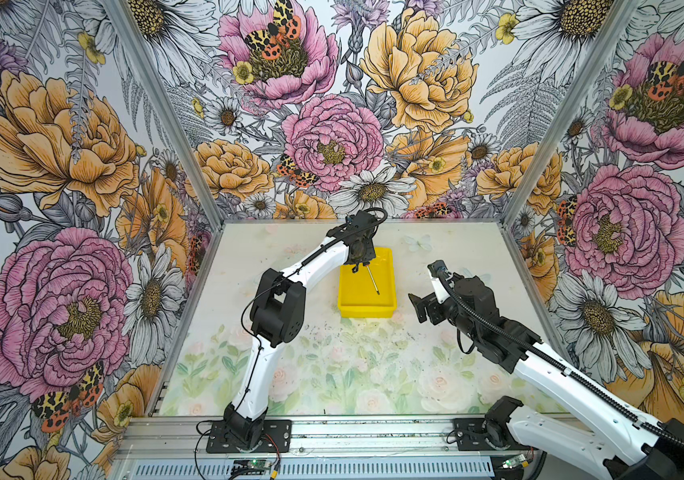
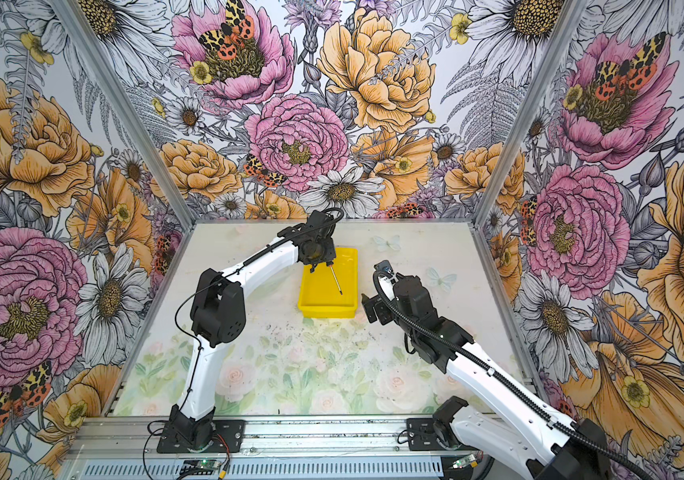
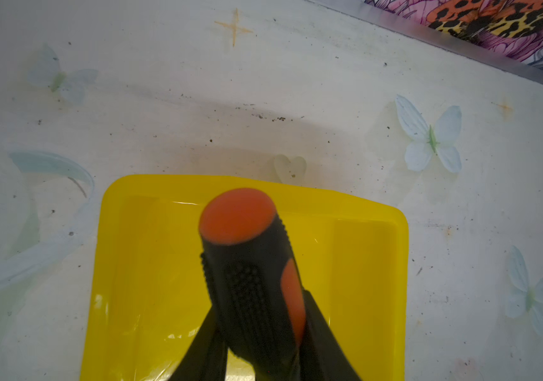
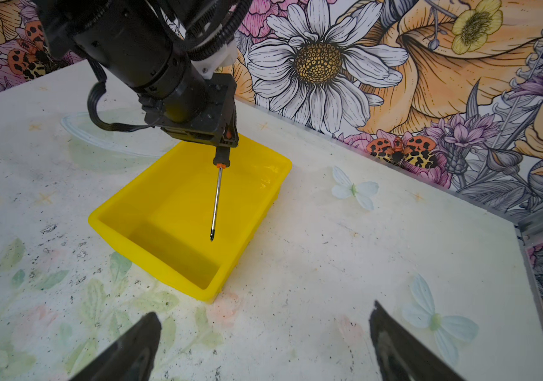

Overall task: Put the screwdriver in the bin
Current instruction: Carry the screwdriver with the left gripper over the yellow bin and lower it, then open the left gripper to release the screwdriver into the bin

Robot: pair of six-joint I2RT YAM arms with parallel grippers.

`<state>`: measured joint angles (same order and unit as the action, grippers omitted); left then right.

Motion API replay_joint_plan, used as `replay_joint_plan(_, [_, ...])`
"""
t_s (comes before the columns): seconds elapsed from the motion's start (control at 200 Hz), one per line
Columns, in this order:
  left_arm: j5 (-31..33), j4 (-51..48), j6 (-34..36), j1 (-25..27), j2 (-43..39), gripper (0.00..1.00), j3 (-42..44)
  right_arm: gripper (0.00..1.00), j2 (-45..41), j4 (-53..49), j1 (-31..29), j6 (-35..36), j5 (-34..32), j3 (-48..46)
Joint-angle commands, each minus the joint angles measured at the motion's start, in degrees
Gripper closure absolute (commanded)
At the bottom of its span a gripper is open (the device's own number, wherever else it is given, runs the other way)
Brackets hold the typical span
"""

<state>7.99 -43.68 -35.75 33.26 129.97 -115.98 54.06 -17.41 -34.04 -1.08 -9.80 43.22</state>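
My left gripper moves down toward the bin's yellow bottom next and releases the screwdriver's handle there, because I still hold the handle well above that bottom.
The bright yellow bin (image 1: 367,309) (image 2: 325,311) lies mid-table. My left gripper (image 1: 360,266) (image 2: 321,266) hangs over its far end, shut on the black-and-orange handle of the screwdriver (image 3: 250,264). The thin metal shaft (image 1: 372,282) (image 4: 217,198) slants down inside the bin (image 4: 151,254), tip near the floor; contact cannot be told. In the left wrist view the handle's orange butt end fills the middle above the bin's rim (image 3: 164,184). My right gripper (image 1: 417,305) (image 2: 369,307) (image 4: 265,316) stands open and empty just right of the bin.
The table (image 1: 332,374) has a pale floral print with dark specks. Flowered walls (image 1: 82,166) close in the left, back and right sides. Both arm bases sit on a metal rail (image 1: 373,436) along the front edge.
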Motion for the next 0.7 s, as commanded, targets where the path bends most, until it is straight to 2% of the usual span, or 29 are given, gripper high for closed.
replay_joint_plan(0.0, [-1.5,-1.0,1.6,0.8,1.9,1.00,-2.6,0.01,0.0,0.1,0.4,-0.7,0.6,-0.5])
replay_joint_plan(0.696, [-4.4,-1.0,-1.9,1.0,10.4,1.00,-4.8,0.01,0.6,0.0,1.3,-0.7,1.0,-0.8])
